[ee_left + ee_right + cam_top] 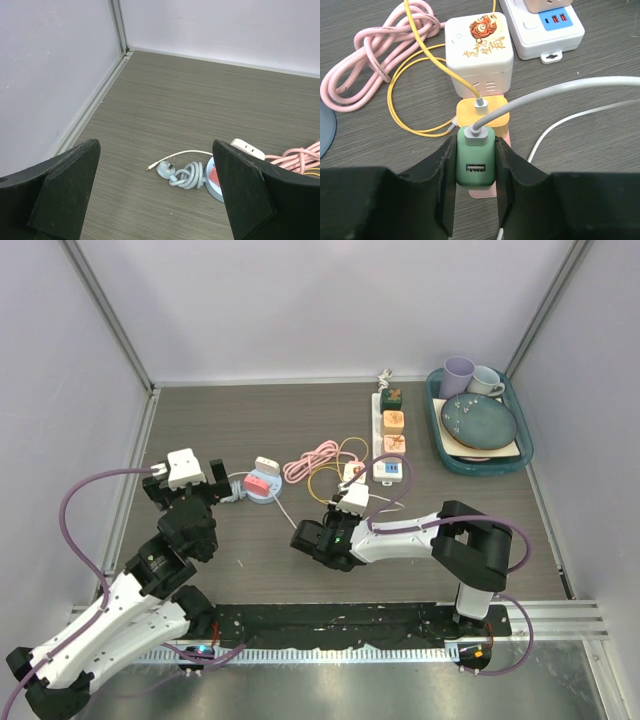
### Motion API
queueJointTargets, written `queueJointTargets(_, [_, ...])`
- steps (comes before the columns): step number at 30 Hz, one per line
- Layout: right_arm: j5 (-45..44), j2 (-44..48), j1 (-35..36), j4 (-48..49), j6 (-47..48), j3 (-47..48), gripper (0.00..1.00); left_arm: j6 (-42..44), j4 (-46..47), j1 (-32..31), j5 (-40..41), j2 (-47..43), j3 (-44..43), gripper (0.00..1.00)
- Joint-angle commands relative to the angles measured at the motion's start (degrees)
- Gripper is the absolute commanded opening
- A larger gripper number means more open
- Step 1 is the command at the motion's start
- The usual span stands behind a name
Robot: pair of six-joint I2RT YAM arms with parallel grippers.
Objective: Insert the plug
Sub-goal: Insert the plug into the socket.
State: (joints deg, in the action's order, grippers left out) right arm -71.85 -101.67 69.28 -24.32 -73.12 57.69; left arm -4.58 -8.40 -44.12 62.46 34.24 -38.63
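Note:
The right gripper comes down next to seat the green plug beside the yellow block (482,112) and releases it, because the pink strip's near end (484,192) lies empty below the plug.
My right gripper (475,150) is shut on a green plug (476,162) with a USB port on its face and a grey cable (555,90) leaving its top. The plug is held just above the table, over the near end of a pink power strip, in front of a yellow block (482,112) and a white cube adapter (479,47) printed with a tiger. The white power strip (545,30) lies beyond, at the top right. From above, the right gripper (325,535) sits mid-table, below the power strip (388,435). My left gripper (155,150) hangs open and empty at the left (186,483).
A pale blue plug with a knotted cord (170,168) lies by a blue disc (262,485) carrying a red block. A pink cable coil (312,460) and a yellow cable (415,60) lie near the adapter. A teal tray (520,455) with cups and a plate stands back right.

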Motion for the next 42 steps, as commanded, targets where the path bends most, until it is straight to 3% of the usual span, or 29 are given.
queueJointTargets(1, [-5.31, 2.7, 0.16, -3.98, -5.45, 1.2, 0.01, -1.57, 2.95, 0.17, -0.23, -0.58, 0.14, 1.0])
queueJointTargets(18, [-4.87, 0.77, 0.07, -4.51, -4.66, -0.04, 0.01, -1.75, 2.52, 0.26, -0.05, -1.28, 0.31, 1.0])
queueJointTargets(42, [3.47, -2.66, -0.63, -1.09, 2.02, 1.2, 0.01, -1.49, 2.43, 0.35, -0.05, -1.37, 0.31, 1.0])
